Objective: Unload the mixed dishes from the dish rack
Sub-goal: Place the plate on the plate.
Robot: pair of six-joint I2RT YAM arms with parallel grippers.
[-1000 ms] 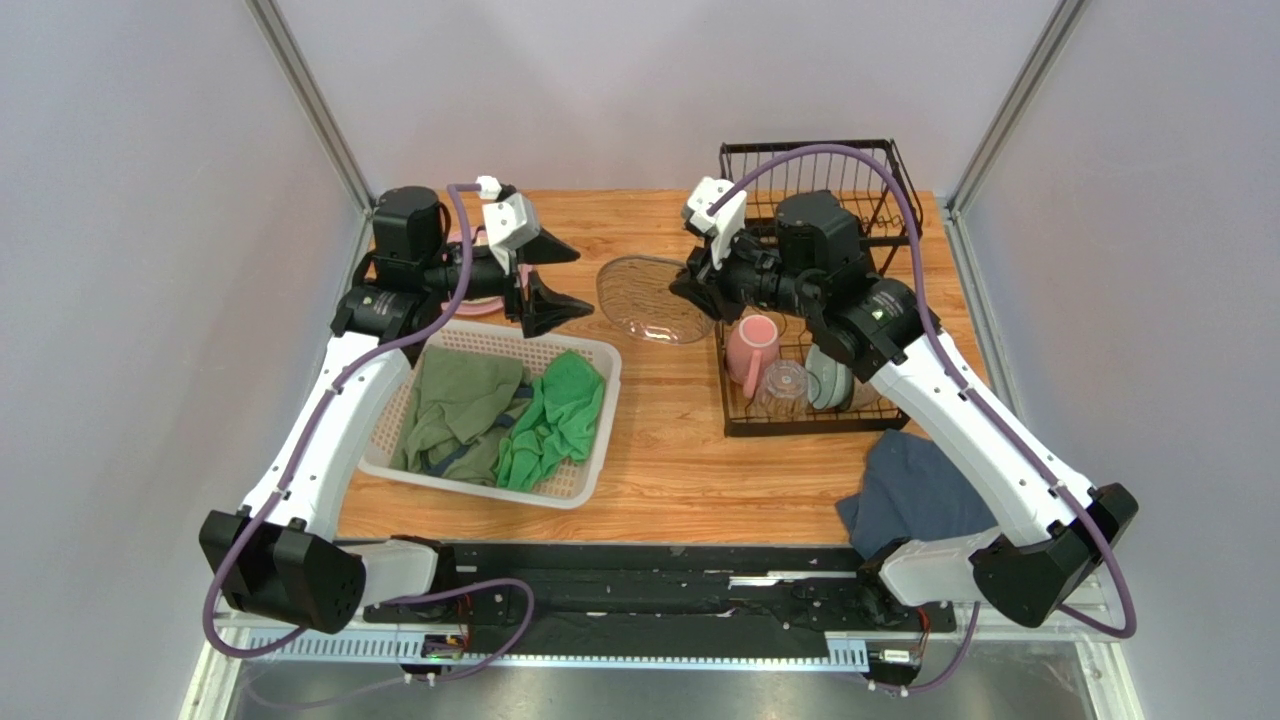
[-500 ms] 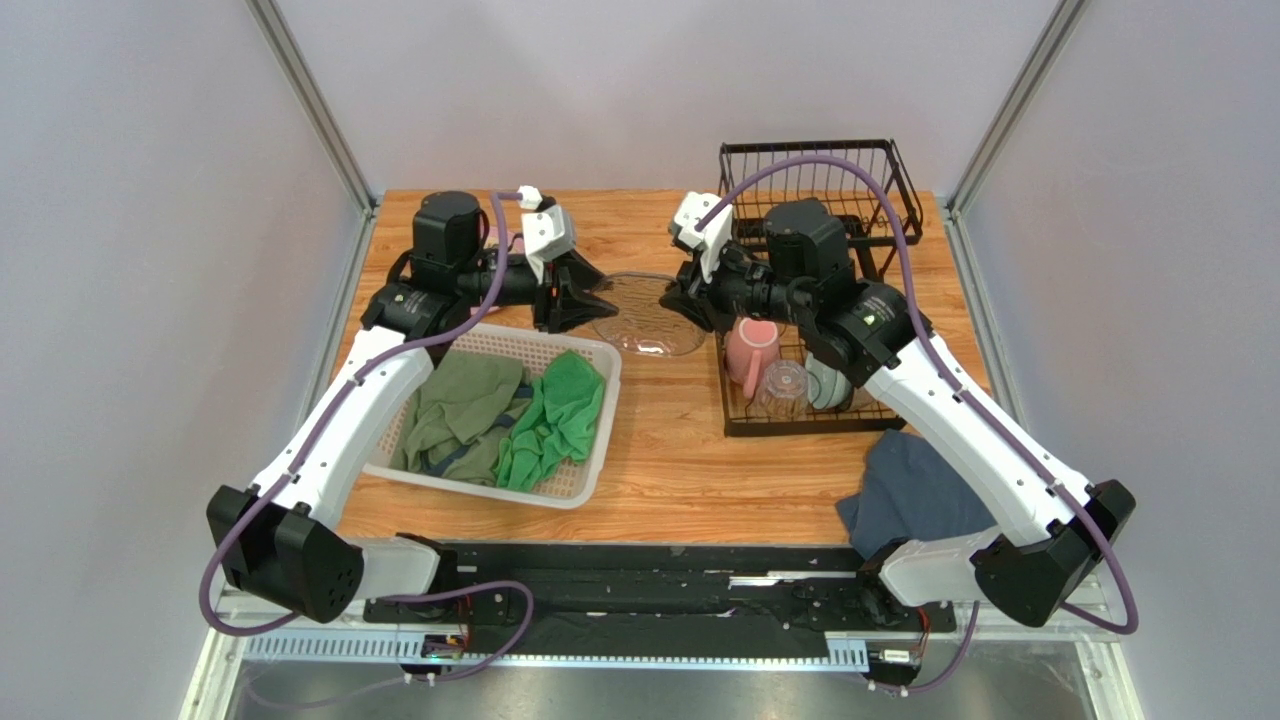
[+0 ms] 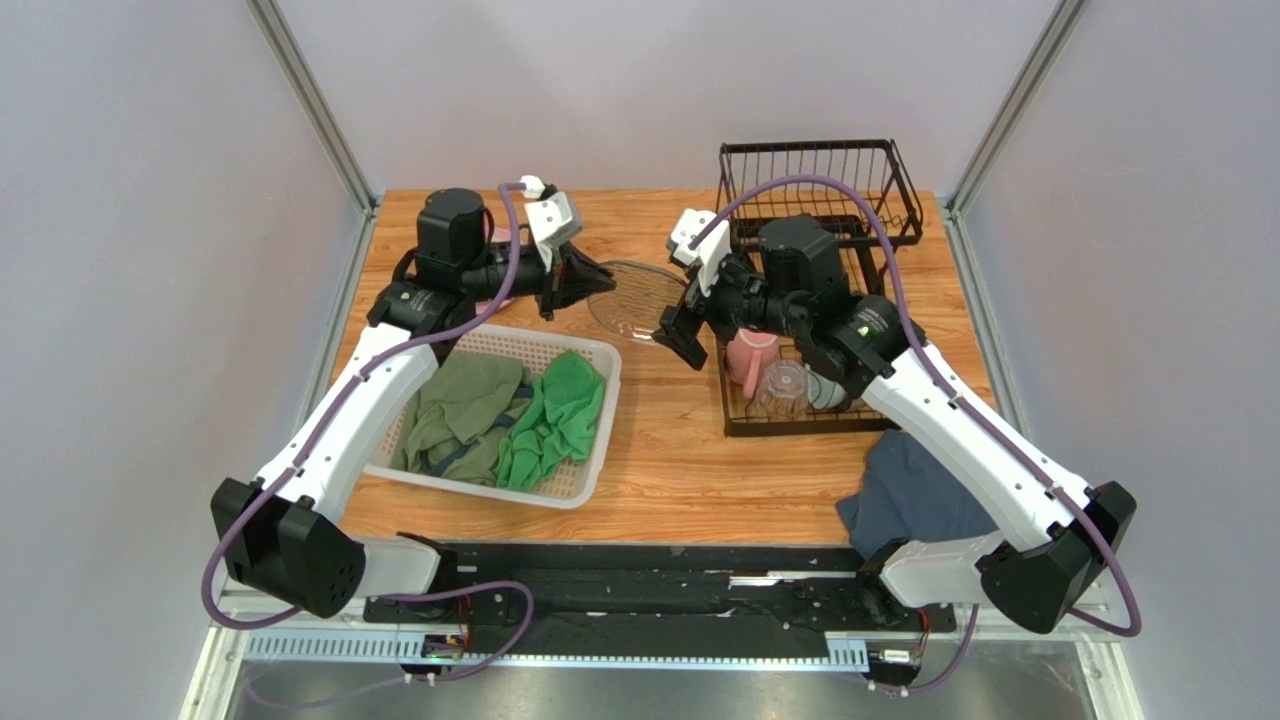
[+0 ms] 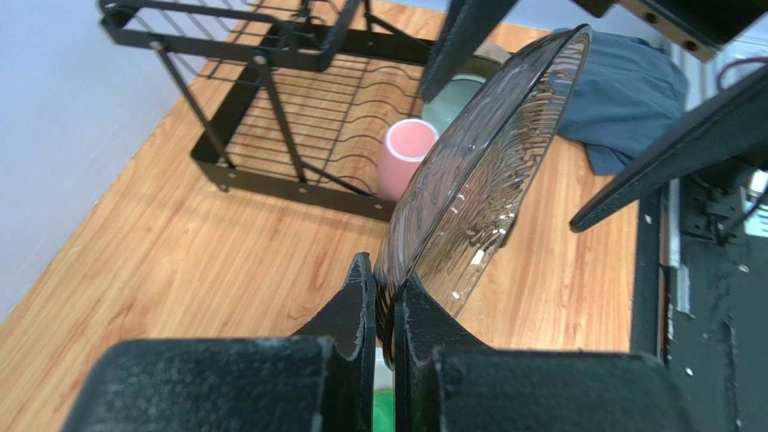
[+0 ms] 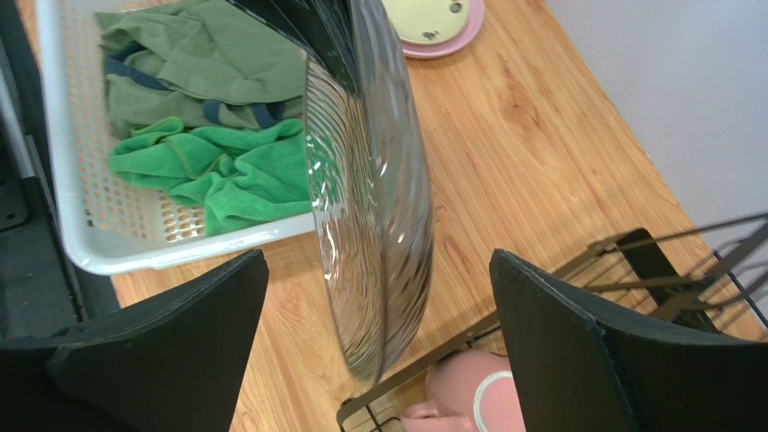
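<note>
Plates already lie stacked below my left gripper and to its left in the top view, so I will lower it that way and release on top of the cream plate.
A ribbed grey glass plate (image 3: 634, 296) hangs on edge above the table between the two arms. My left gripper (image 4: 385, 274) is shut on its near rim; the plate (image 4: 487, 180) runs away from the fingers toward the dish rack (image 4: 270, 54). My right gripper (image 5: 377, 261) is open, with its fingers wide on either side of the plate (image 5: 379, 180) and not touching it. In the rack's lower tray (image 3: 751, 420) lie a pink mug (image 3: 751, 353), a clear glass cup (image 3: 784, 386) and a teal bowl (image 3: 827, 387). A cream plate on a pink plate (image 5: 433, 22) rests on the table.
A white mesh basket (image 3: 594, 450) with green cloths (image 3: 549, 420) sits at the front left, just below the held plate. A blue-grey cloth (image 3: 917, 488) lies at the front right. The rack's raised upper shelf (image 3: 819, 165) stands at the back right.
My left gripper moved right and shut on the plate's rim. My right gripper, which was holding the plate, opened wide and let go of it.
</note>
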